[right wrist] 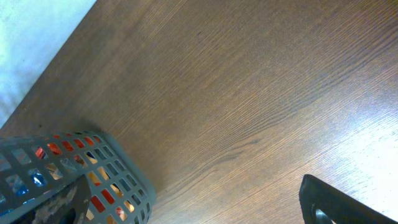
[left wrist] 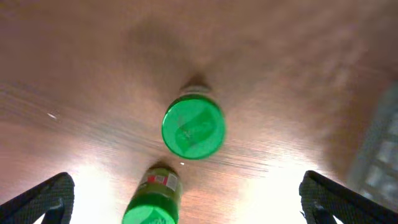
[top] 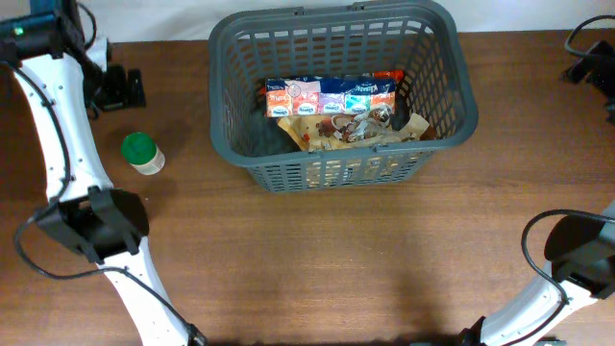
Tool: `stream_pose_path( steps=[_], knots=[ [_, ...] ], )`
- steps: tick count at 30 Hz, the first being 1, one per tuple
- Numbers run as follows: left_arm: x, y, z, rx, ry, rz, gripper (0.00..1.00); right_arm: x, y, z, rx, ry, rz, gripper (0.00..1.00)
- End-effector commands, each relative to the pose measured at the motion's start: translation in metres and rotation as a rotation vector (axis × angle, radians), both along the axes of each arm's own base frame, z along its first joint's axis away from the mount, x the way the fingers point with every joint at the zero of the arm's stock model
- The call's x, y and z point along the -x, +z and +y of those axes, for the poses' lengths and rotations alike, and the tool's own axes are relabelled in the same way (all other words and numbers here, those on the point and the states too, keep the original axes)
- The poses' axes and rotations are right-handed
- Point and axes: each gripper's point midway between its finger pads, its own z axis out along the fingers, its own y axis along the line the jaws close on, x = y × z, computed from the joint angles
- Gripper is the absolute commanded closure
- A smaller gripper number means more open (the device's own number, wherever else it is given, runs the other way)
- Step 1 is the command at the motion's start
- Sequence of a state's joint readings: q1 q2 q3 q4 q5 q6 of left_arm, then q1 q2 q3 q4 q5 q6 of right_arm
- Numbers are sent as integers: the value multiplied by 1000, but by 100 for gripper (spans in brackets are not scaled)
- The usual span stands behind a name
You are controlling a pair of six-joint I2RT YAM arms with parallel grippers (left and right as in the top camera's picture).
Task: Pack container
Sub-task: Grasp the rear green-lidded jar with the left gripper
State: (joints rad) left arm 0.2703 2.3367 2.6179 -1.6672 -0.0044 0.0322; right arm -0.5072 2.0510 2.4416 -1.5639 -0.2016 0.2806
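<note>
I will move my left gripper down until its open fingers are on either side of the farther green-lidded jar [top: 142, 152] [left wrist: 193, 127], because that upright jar is below, halfway between them.
The dark grey basket [top: 442, 72] stands at the back middle of the table and holds a row of small cartons [top: 332, 96] and crinkled snack bags [top: 351, 128]. A green-lidded jar [top: 141, 152] stands left of it. The left wrist view shows two such jars: one upright farther off [left wrist: 193, 129], one close [left wrist: 152, 200] between my left gripper's [left wrist: 186, 202] wide-open fingers, untouched. In the overhead view the left gripper [top: 120, 88] is at the far left. My right gripper [top: 588, 60] is open and empty at the far right; its wrist view [right wrist: 205, 211] shows the basket corner [right wrist: 118, 165].
The white left arm [top: 67, 144] curves down the left side past the jar. The right arm's base [top: 567, 259] sits at the lower right. A white wall edge [right wrist: 31, 37] borders the table at the back.
</note>
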Motion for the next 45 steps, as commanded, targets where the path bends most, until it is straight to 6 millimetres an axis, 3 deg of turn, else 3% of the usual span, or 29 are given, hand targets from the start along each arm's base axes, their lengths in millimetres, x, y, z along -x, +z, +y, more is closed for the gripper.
stream_pose_path(
  steps=[1, 6, 12, 19, 24, 31, 34, 35, 45],
  knots=[
    [-1, -43, 7, 68, 55, 82, 0, -1, -4, 2, -10, 3, 8, 1],
    [0, -89, -4, 143, 49, 189, 1, -1, -4, 2, -12, 4, 11, 1],
    [11, -119, -20, 181, 46, 292, 2, -1, -4, 2, -12, 3, 11, 1],
    [17, -152, -20, 188, 50, 354, 3, -1, -4, 2, -12, 4, 11, 1],
    [33, -176, -18, 170, 52, 430, 3, -1, -4, 2, -11, 3, 10, 1],
    [38, -183, -16, 158, 51, 450, 5, -1, -4, 2, -12, 3, 11, 1],
    [36, -184, -16, 156, 51, 443, 25, -1, -4, 2, -12, 4, 11, 1],
    [36, -184, -16, 156, 50, 441, 27, -1, -4, 2, -12, 4, 11, 1],
    [22, -187, -12, 141, 49, 380, 26, -1, -4, 2, -12, 4, 11, 1]
  ],
)
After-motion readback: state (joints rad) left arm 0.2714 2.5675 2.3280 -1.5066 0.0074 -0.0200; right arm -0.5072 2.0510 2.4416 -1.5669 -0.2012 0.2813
